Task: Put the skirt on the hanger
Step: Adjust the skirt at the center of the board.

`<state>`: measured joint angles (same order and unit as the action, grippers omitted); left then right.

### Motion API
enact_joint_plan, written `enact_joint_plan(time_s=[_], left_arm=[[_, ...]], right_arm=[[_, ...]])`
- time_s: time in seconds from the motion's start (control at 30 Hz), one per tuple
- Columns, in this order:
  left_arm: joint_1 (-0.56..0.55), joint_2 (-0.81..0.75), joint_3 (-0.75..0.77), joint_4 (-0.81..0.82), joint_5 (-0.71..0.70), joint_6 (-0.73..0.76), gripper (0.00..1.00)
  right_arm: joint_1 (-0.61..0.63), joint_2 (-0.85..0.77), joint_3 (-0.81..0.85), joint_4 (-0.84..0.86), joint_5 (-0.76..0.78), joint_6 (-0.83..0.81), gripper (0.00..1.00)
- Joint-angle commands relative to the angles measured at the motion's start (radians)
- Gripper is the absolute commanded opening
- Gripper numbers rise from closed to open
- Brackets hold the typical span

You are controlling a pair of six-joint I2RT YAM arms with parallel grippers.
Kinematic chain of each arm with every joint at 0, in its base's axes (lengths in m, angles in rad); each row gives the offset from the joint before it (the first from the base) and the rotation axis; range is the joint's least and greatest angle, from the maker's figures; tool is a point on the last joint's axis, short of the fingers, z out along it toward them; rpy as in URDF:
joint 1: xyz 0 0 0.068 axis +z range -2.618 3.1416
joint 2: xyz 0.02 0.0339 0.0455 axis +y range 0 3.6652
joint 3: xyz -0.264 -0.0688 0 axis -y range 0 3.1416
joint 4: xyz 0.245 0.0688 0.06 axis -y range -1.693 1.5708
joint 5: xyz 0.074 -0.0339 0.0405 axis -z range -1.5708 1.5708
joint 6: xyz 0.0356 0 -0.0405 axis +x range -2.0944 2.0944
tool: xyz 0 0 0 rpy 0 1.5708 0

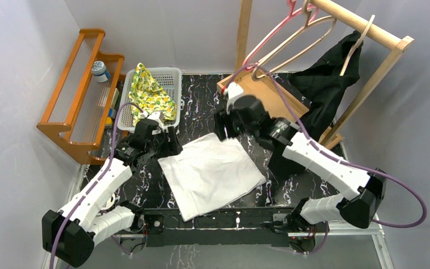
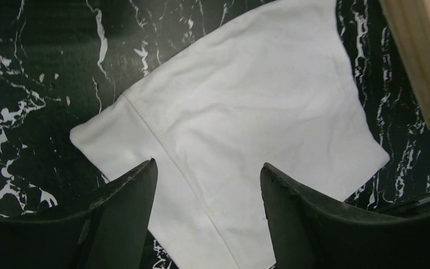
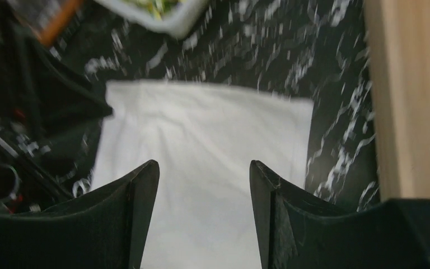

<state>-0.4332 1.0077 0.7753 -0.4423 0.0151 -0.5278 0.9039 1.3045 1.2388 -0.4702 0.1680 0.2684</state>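
Note:
The robot's right gripper will rise outward and tilt up onto the near end of the beige hanger, because that hanger hangs high on the bar (image 1: 364, 25) beside the pink one.
A white skirt (image 1: 213, 172) lies flat on the black marble table. It also shows in the left wrist view (image 2: 246, 123) and the right wrist view (image 3: 201, 140). My left gripper (image 1: 171, 141) is open and empty above the skirt's far left corner; in its own view the gripper (image 2: 208, 168) hangs over the waistband seam. My right gripper (image 1: 224, 128) is open and empty above the skirt's far edge, as its own view shows (image 3: 204, 168). Hangers (image 1: 297, 33), one pink and two wooden, hang on the wooden rail (image 1: 364, 25) at the back right.
A white basket (image 1: 171, 75) with a lemon-print cloth (image 1: 148, 92) stands at the back left. An orange wooden rack (image 1: 78, 95) stands left of it. A black garment (image 1: 327, 78) hangs on the rail. The rail's wooden base (image 1: 263, 89) sits behind the right gripper.

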Motion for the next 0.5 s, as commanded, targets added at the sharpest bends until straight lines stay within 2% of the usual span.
enact_joint_plan(time_s=[0.0, 0.13, 0.27, 0.37, 0.47], left_arm=[[0.005, 0.007, 0.108, 0.014, 0.027, 0.067, 0.67], [0.005, 0.049, 0.2, 0.015, 0.036, 0.096, 0.67], [0.007, 0.061, 0.234, 0.017, 0.038, 0.109, 0.69], [0.008, 0.068, 0.25, 0.022, 0.039, 0.11, 0.7], [0.007, 0.084, 0.277, 0.025, 0.039, 0.115, 0.72]], right_arm=[[-0.01, 0.04, 0.338, -0.006, 0.081, -0.105, 0.71], [-0.01, 0.145, 0.709, -0.16, 0.099, -0.116, 0.72], [-0.01, 0.111, 0.786, -0.102, 0.186, -0.127, 0.78], [-0.012, 0.128, 0.842, -0.072, 0.387, -0.152, 0.83], [-0.042, 0.226, 1.004, -0.141, 0.536, -0.185, 0.84]])
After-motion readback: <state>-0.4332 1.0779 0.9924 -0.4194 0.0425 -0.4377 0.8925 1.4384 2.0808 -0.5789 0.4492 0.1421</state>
